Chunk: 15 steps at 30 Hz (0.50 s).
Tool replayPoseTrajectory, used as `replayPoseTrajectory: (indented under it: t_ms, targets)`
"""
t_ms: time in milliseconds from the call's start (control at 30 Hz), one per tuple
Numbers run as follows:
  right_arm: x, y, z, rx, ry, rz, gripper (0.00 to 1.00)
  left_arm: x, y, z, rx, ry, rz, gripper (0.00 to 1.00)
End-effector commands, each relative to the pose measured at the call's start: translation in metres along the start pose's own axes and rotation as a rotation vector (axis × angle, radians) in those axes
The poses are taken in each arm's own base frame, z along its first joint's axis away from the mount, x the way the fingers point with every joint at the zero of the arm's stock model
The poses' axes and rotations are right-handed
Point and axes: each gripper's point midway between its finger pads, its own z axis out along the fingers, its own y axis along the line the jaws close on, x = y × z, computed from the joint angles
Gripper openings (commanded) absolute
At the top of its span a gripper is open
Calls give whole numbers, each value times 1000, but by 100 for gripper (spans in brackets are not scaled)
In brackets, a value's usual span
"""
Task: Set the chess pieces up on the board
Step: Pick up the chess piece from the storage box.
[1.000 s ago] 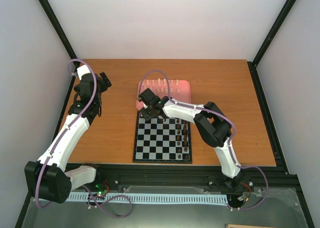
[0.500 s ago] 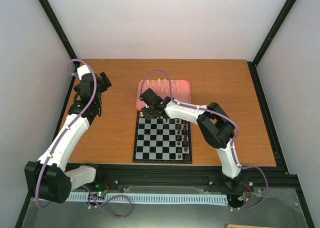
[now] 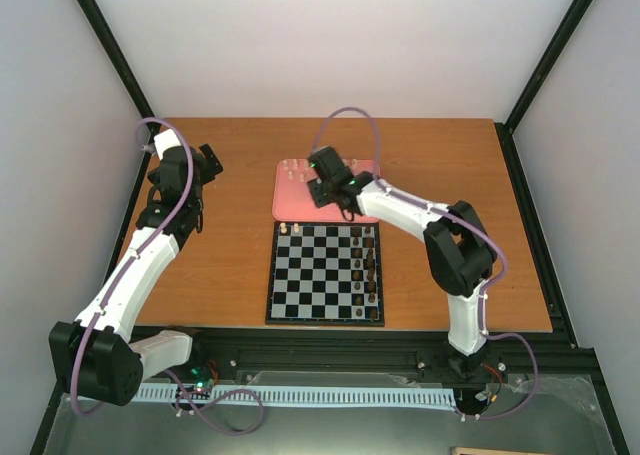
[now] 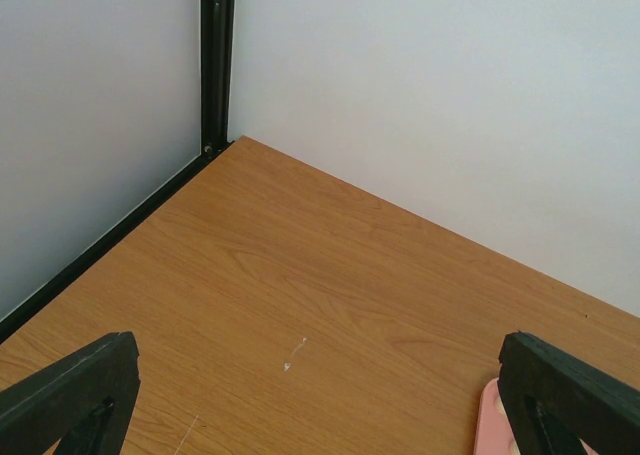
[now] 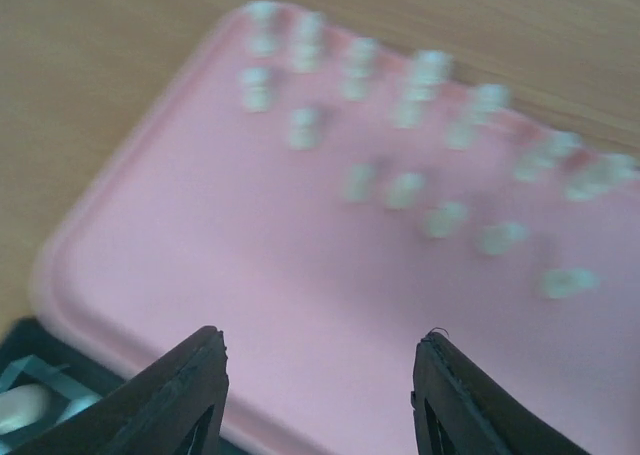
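The far row's end cream chess piece (image 3: 354,162) (image 5: 601,177) stands outward of my empty right gripper, so my gripper will go outward, to the right in the top view, and down onto it next.
The black and white board (image 3: 325,273) lies at the table's middle front. Two cream chess pieces (image 3: 291,228) stand at its far left corner. Several more cream pieces (image 5: 405,190) stand on the pink tray (image 3: 288,202), blurred in the right wrist view. My right gripper (image 3: 326,170) hovers open and empty over the tray (image 5: 250,275); its fingers (image 5: 190,385) frame bare pink surface. One cream piece (image 5: 22,407) shows at the lower left of that view. My left gripper (image 3: 205,162) is open and empty over bare table at the far left.
Dark brown pieces (image 3: 370,270) stand in two columns along the board's right side. Black frame posts (image 4: 215,60) and white walls bound the table at the back and sides. The tray's corner (image 4: 492,415) shows in the left wrist view.
My right gripper has moved from the board's far left corner back and to the right, over the pink tray. A cream piece now stands where it was. The left arm has not moved.
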Motion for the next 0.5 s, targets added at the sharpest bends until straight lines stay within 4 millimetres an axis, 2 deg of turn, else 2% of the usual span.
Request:
replayPoseTrajectory:
  t_ms: [0,167,267,467]
  targets:
    - [-16,-83,7,152,-19,100,51,-9,-3,-4,14,-26,-17,100]
    - [-25,-131,28,220,-19,147,51,-7,-5,0,16,-18,-14,100]
    - [-30,-146,46,214,-16,158,50,-6,-4,2,4,-17,-8,100]
    - [-26,-169,82,209,21,192,45,-4,-3,5,-8,-14,-1,100]
